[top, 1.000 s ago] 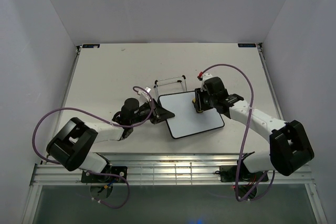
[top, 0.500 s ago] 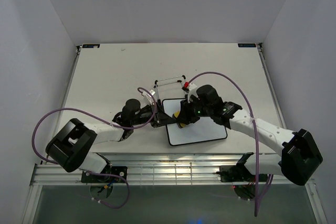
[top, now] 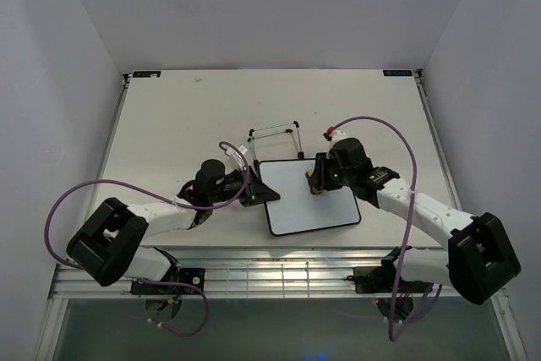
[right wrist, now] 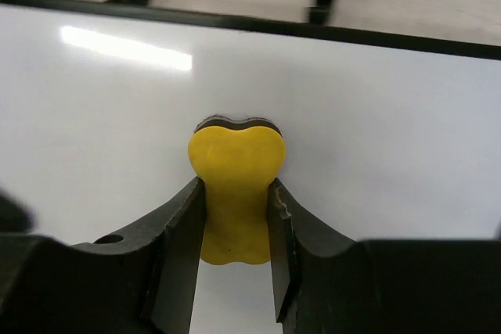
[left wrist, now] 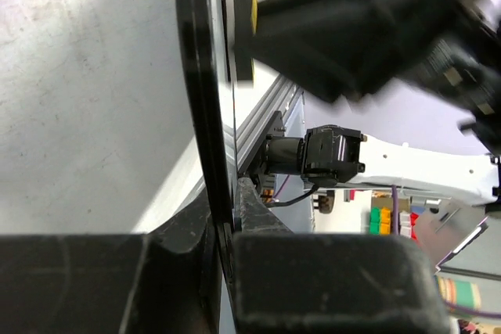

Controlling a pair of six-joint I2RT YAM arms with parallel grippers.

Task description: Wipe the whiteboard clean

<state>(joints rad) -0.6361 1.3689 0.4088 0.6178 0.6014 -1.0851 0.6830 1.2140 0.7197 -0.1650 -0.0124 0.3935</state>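
My right gripper carries the eraser [top: 311, 181] to the right in the top view over bare tabletop next, lowers it and releases, since the board is clean.
The whiteboard [top: 296, 205] is held up at a tilt over the table, white with a thin black frame, its wire stand feet [top: 275, 133] behind it. No writing shows on it. My left gripper [top: 256, 193] is shut on the board's left edge; in the left wrist view the black frame [left wrist: 200, 99] runs between the jaws. My right gripper [top: 314, 181] is shut on the yellow eraser [top: 311, 181] and presses it on the board's upper right part. In the right wrist view the eraser [right wrist: 235, 193] sits between both fingers, flat on the white surface [right wrist: 391, 138].
The table's front edge with a metal rail [top: 279, 264] lies just below the board. White walls close in the table on the left, right and back. The table surface [top: 186, 116] spreads around the board.
My right gripper moved the eraser to the board's left side and back. The board shifted slightly. The left gripper kept its hold.
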